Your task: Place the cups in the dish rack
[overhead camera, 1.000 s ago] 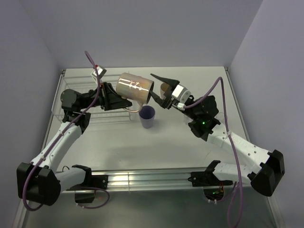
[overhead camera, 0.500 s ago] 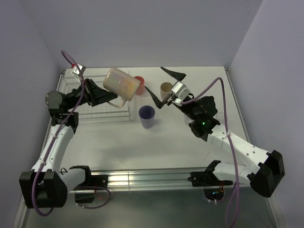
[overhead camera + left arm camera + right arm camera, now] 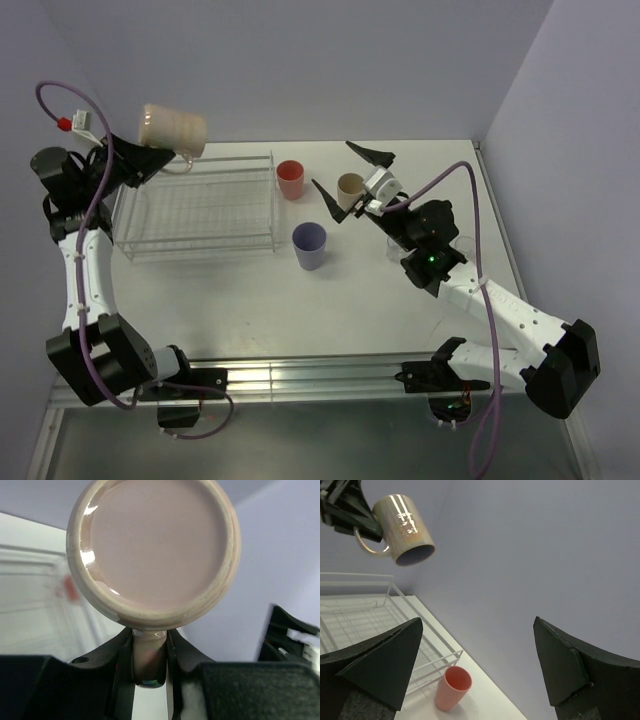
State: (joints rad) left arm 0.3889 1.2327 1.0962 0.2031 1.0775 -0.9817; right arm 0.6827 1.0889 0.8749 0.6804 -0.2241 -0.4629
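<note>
The pale pink mug (image 3: 173,127) goes down in my left gripper next, turning opening down, and the gripper releases its handle. The rack's empty far corner (image 3: 156,189) by the wall lies below it.
My left gripper (image 3: 143,160) is shut on the handle of the pale pink mug (image 3: 173,127) and holds it on its side, high above the far left corner of the clear dish rack (image 3: 195,208). In the left wrist view the mug's base (image 3: 152,545) fills the frame, with the handle (image 3: 148,655) pinched between the fingers. The coral-red cup (image 3: 290,180), tan cup (image 3: 350,186) and lavender cup (image 3: 309,246) stand right of the rack. My right gripper (image 3: 348,174) is open and empty above the tan cup. The right wrist view shows the mug (image 3: 402,527), rack (image 3: 370,615) and coral cup (image 3: 452,687).
Two faint clear glasses (image 3: 462,246) stand on the table near my right arm, one partly hidden by it. The rack holds nothing. Walls close the table at the back and on both sides.
My left arm has swung left and toward the back with the mug, from above the lavender cup to high over the rack's far left corner. The right gripper has barely moved.
</note>
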